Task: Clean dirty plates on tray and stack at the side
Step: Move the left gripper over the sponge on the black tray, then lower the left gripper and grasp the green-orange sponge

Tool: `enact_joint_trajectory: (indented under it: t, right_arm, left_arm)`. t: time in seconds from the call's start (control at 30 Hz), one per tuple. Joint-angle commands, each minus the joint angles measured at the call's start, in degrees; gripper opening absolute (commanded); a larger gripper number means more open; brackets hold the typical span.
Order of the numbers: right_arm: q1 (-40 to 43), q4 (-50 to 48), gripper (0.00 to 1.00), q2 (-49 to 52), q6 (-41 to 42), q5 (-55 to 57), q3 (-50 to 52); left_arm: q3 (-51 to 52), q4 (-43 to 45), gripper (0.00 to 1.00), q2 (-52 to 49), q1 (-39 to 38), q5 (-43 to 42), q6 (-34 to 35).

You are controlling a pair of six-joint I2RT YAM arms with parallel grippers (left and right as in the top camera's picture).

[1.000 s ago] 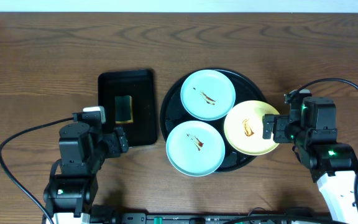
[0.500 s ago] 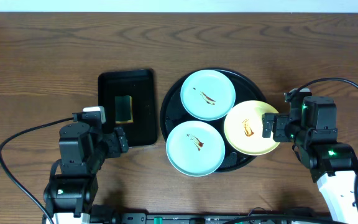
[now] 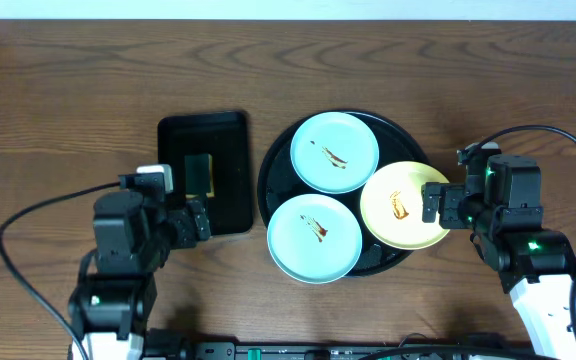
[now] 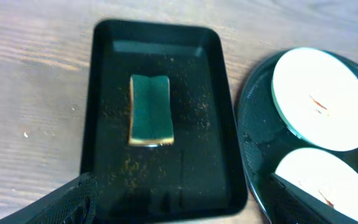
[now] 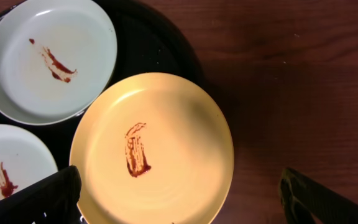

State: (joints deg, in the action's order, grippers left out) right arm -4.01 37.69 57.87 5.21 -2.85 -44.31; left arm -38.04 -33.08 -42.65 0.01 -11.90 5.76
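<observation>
The green sponge in the rectangular tray (image 3: 230, 200) is next for my left gripper. It should move outward and down to the sponge, with its fingers on the sponge's long sides.
The round black tray (image 3: 275, 158) holds three sauce-smeared plates: a mint-blue plate (image 3: 335, 151) at the back, a mint-blue plate (image 3: 314, 238) at the front, and a pale yellow plate (image 3: 400, 206) lying over the tray's right rim. The yellow plate also fills the middle of the right wrist view (image 5: 152, 149). My right gripper (image 3: 436, 204) is open and empty above the yellow plate's right edge. My left gripper (image 3: 196, 220) is open and empty over the front edge of the rectangular black tray (image 3: 230, 200).
The rectangular black tray (image 4: 219, 124) left of the round tray holds a green sponge (image 4: 150, 109) and brown crumbs. Bare wooden table (image 3: 88, 90) lies on all sides. Cables trail from both arms at the front.
My left arm has shifted slightly up toward the rectangular tray. The right arm and the plates have not moved.
</observation>
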Motion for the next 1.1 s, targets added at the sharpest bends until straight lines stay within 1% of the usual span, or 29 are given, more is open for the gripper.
enact_joint_trajectory:
  t: [0.0, 0.23, 0.33, 0.4, 0.6, 0.93, 1.07]
  right_arm:
    - [-0.5, -0.1, 0.99, -0.1, -0.1, -0.2, -1.3]
    - [-0.5, -0.2, 0.99, -0.1, -0.1, -0.2, -1.3]
    - [-0.5, -0.4, 0.99, -0.1, -0.1, -0.2, -1.3]
    - [-0.5, -0.7, 0.99, -0.1, -0.1, -0.2, -1.3]
    - [-0.5, -0.7, 0.99, -0.1, -0.1, -0.5, -1.3]
    - [-0.5, -0.7, 0.99, -0.1, -0.1, -0.5, -1.3]
    - [-0.5, -0.6, 0.99, -0.1, -0.1, -0.5, -1.3]
  left_arm:
    - [-5.7, -2.3, 0.85, -6.1, 0.3, -0.9, 0.7]
    - [-18.3, -5.4, 0.85, -22.5, 0.3, -1.0, 0.5]
    - [-21.8, -5.3, 0.85, -28.6, 0.3, -1.0, -0.2]
    - [-22.3, -4.2, 0.85, -32.0, 0.3, -0.9, -2.3]
    - [-22.3, -1.0, 0.85, -40.0, 0.3, -0.9, -3.5]
    - [-22.3, 0.7, 0.83, -51.1, 0.3, -0.5, -3.7]
    - [-22.3, 1.8, 0.83, -53.9, 0.3, 1.5, -3.6]
